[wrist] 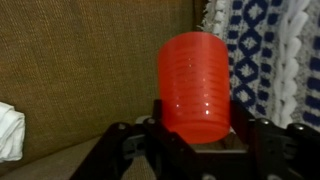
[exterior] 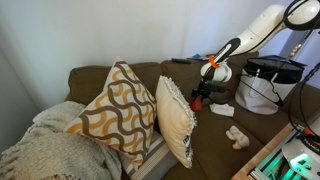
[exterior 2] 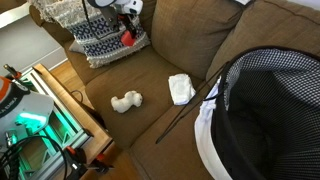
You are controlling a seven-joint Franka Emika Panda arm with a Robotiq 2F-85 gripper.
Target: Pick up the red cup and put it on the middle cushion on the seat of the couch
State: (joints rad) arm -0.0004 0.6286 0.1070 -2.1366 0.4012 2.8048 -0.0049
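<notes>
My gripper moves the red cup down and outward next, away from the patterned pillow, onto the bare seat by the backrest (exterior: 208, 113) (wrist: 128, 88).
The red cup (wrist: 194, 80) is a ribbed plastic cup that is upside down between my gripper's black fingers (wrist: 195, 120), which are shut on its base end. In both exterior views the gripper (exterior: 203, 92) (exterior 2: 124, 28) holds the cup (exterior: 197, 103) (exterior 2: 127, 39) just over the brown couch seat (exterior: 215, 140) (exterior 2: 150, 75), close to the backrest and beside a patterned pillow (exterior 2: 100, 42). I cannot tell whether the cup's rim touches the seat.
A white cloth (exterior: 222, 109) (exterior 2: 181, 88) and a small white toy (exterior: 237, 135) (exterior 2: 125, 101) lie on the seat. Two pillows (exterior: 120, 110) (exterior: 178, 120) lean on the backrest. A black mesh hamper (exterior 2: 270, 110) stands at the couch's end. A knit blanket (exterior: 45, 150) lies at the other end.
</notes>
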